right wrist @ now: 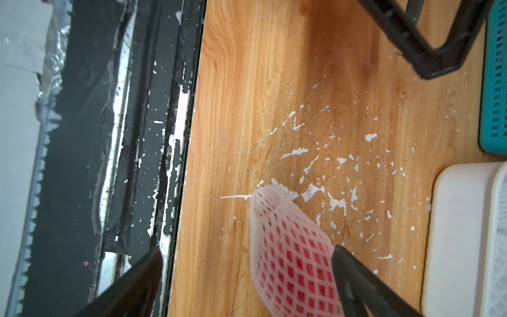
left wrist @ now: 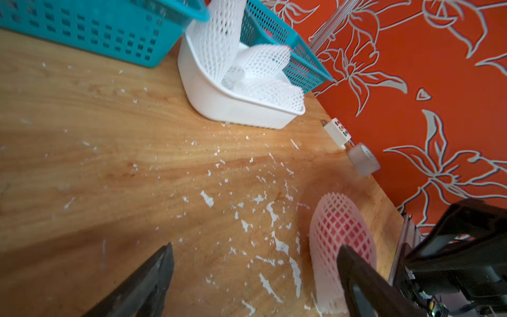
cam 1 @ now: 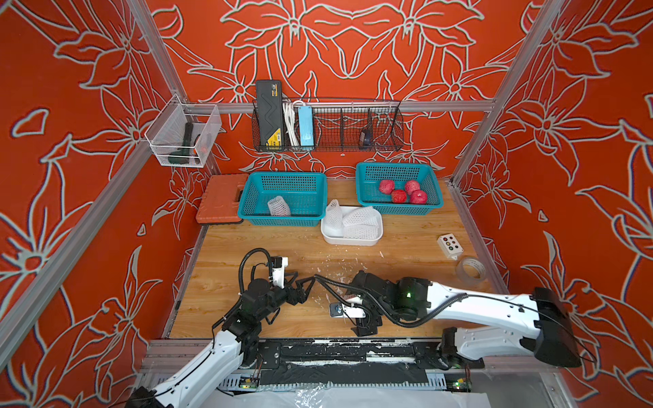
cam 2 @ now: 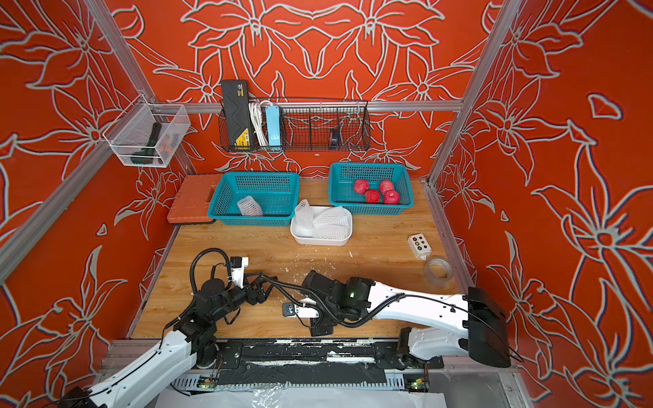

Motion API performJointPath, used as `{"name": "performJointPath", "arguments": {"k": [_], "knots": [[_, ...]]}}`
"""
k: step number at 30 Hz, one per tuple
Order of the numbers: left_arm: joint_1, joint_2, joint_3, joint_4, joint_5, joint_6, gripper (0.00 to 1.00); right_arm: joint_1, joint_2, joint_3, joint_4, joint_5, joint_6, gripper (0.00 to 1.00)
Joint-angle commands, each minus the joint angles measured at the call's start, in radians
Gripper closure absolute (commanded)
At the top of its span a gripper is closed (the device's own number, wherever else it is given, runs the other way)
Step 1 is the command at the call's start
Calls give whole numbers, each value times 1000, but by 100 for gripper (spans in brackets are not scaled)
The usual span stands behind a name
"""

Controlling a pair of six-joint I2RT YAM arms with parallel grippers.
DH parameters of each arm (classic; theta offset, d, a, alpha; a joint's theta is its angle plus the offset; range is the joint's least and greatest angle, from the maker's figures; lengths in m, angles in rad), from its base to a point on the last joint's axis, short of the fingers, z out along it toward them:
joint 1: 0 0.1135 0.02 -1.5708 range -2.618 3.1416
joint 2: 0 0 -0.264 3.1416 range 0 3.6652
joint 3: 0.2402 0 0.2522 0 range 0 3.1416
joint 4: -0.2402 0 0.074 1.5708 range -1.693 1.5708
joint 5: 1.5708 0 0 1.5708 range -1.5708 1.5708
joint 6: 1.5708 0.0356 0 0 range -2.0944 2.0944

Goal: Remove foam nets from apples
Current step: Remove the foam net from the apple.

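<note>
The net's frayed edge (right wrist: 267, 197), that pale tip, reaches past the red apple inside, so the robot's right gripper needs to move outward and toward the left gripper next, onto that edge.
A red apple in a white foam net (right wrist: 290, 260) lies on the wooden table near its front edge. My right gripper (right wrist: 248, 248) is open and straddles it, one finger close beside the net. The right arm hides this apple in both top views. My left gripper (left wrist: 255, 246) is open and empty over the table just left of the netted apple (left wrist: 340, 230), with one finger in front of the net's end. Several bare apples (cam 1: 403, 191) sit in the right teal basket (cam 1: 392, 166). Empty foam nets (cam 1: 357, 220) fill a white tray (cam 1: 349, 241). One more net (cam 1: 278, 206) lies in the left teal basket (cam 1: 286, 175).
White chips and scratches mark the table's middle. A small button box (cam 1: 449, 245) and a tape roll (cam 1: 470, 270) sit by the right edge. An orange case (cam 1: 221, 203) lies at the back left. A wire rack (cam 1: 328, 127) hangs on the back wall.
</note>
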Motion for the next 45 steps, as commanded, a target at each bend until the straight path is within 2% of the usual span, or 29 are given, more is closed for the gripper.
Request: {"name": "performJointPath", "arguments": {"k": [1,6,12,18,23,30,35,39,40,45], "knots": [[10,29,17,2,38,-11,9,11,45,18,-18,66,-115,3],[38,7,6,-25,-5,-41,9,13,133,25,30,136,-155,3],[86,19,1,-17,35,-44,9,14,219,18,105,222,-200,6],[92,6,-6,-12,37,-47,9,14,286,19,171,268,-220,15],[94,-25,-8,-35,26,-46,10,14,325,27,178,282,-228,44],[96,-40,-11,-42,11,-48,11,14,271,-9,233,270,-241,70],[96,-25,-8,-28,7,-47,11,12,238,-34,288,267,-248,82],[96,-11,-7,0,-4,-39,12,-7,203,-56,348,239,-244,95],[96,-5,-7,11,-7,-37,12,-18,187,-68,379,220,-240,100],[98,60,2,90,-18,-26,12,-151,62,-137,550,-17,-145,100]]}}
